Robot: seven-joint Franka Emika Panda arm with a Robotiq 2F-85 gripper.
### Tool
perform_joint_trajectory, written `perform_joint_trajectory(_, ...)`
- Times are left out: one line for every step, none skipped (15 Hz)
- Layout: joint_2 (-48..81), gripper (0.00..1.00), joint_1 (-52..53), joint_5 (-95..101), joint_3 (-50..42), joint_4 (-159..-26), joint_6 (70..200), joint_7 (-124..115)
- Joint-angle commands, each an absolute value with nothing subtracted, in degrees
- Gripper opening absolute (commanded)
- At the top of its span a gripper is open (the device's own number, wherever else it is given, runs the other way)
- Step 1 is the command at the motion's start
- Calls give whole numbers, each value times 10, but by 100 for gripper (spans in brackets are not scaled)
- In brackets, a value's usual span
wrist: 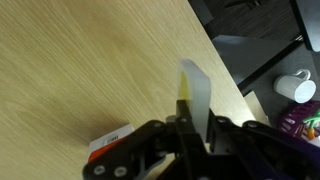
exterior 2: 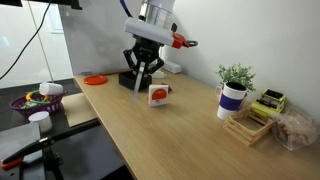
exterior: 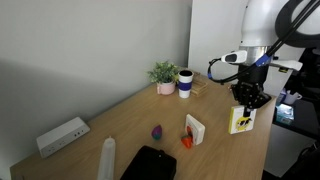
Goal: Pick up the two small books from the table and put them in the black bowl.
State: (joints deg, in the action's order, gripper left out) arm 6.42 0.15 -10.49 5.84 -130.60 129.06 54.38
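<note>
I will next carry the white book in my gripper past the upright book, over the bowl, and lower it to release it inside, because the black bowl (exterior: 150, 163) is beyond the upright book.
My gripper (exterior: 247, 98) is shut on the small white book with yellow-and-black marks (exterior: 241, 121) and holds it just above the table near its edge. In the wrist view the book (wrist: 195, 92) shows edge-on between the fingers (wrist: 195, 132). It also shows in an exterior view (exterior 2: 137, 84) under the gripper (exterior 2: 143, 72). The other small book, with a red-and-black picture (exterior: 194, 129), stands upright mid-table, apart from the gripper, and shows too in an exterior view (exterior 2: 158, 94) and the wrist view (wrist: 108, 144). The black bowl (exterior: 150, 163) sits at the table's near end.
A long white object (exterior: 62, 136) and a low white box (exterior: 107, 158) lie near the bowl. A white-and-blue cup (exterior: 185, 83) and a potted plant (exterior: 164, 75) are at the far end. Small purple (exterior: 156, 131) and orange (exterior: 187, 142) items lie mid-table.
</note>
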Motion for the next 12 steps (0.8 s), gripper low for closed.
perform_joint_trajectory(64, 14, 5, -105, 55, -1305, 1289, 544)
perform_joint_trajectory(59, 4, 2, -90, 47, -1314, 1293, 518)
perform_joint_trajectory(62, 4, -1, -92, 43, -1316, 1290, 509)
perform_joint_trajectory(70, 4, -3, -101, 44, -1311, 1288, 519)
perform_joint_trajectory(83, 4, 0, -114, 48, -1301, 1294, 539)
perform_joint_trajectory(94, 4, 1, -125, 51, -1291, 1298, 559)
perform_joint_trajectory(110, 4, 5, -137, 59, -1274, 1302, 581)
perform_joint_trajectory(126, 4, 9, -148, 69, -1256, 1302, 601)
perform_joint_trajectory(140, 4, 11, -159, 78, -1239, 1303, 618)
perform_joint_trajectory(158, 4, 13, -169, 90, -1218, 1306, 634)
perform_joint_trajectory(172, 4, 16, -179, 101, -1199, 1310, 647)
perform_joint_trajectory(188, 4, 18, -193, 113, -1181, 1321, 658)
